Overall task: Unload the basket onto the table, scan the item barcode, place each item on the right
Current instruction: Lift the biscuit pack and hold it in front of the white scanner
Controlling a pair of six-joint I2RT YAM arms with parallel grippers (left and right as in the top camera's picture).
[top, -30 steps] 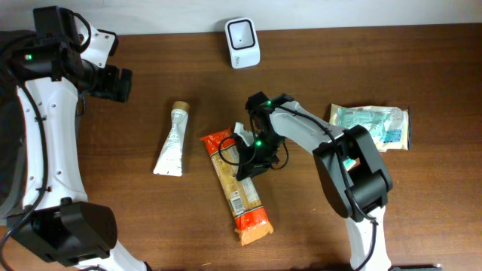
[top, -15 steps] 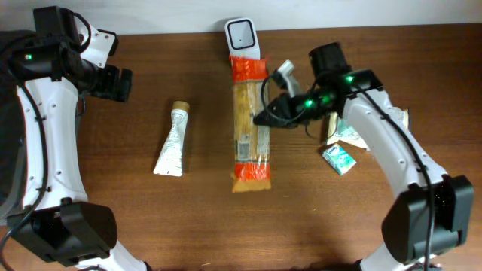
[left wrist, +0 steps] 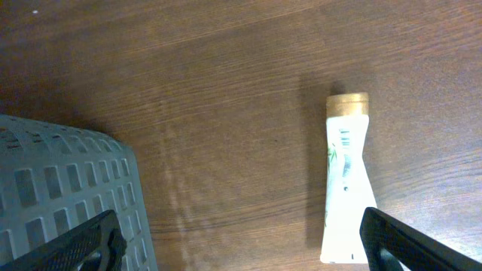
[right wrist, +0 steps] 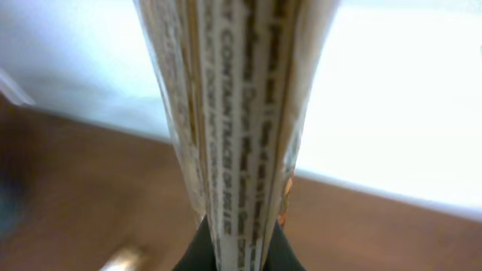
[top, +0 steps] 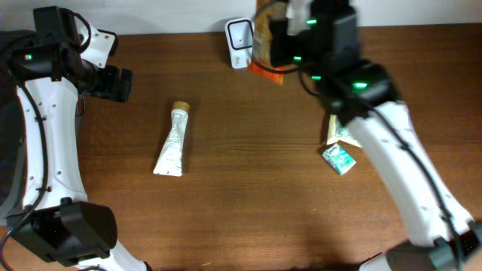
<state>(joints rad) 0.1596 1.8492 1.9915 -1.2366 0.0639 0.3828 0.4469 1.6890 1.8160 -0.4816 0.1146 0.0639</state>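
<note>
The green and white packets lie below and back. My right gripper next needs to turn the item over the scanner (top: 239, 34), then bring it back, lower it and release it where they lie.
The item, a long orange and tan snack packet (top: 263, 41), hangs in the air at the back of the table, right beside the white scanner (top: 239, 34). My right gripper (top: 285, 31) is shut on it. The right wrist view looks along the packet (right wrist: 241, 113) edge-on, with printed text on it, and the dark fingertips (right wrist: 197, 248) pinch its lower end. No barcode can be made out. My left gripper (left wrist: 245, 252) stands open above bare wood at the far left, holding nothing.
A white tube with a gold cap (top: 172, 141) lies left of centre and shows in the left wrist view as well (left wrist: 346, 181). A grey slotted basket (left wrist: 68, 188) sits by the left arm. Green and white packets (top: 340, 154) lie at the right.
The right arm has picked the snack packet up off the middle of the table and carried it up and back to the scanner. The left arm has not moved.
</note>
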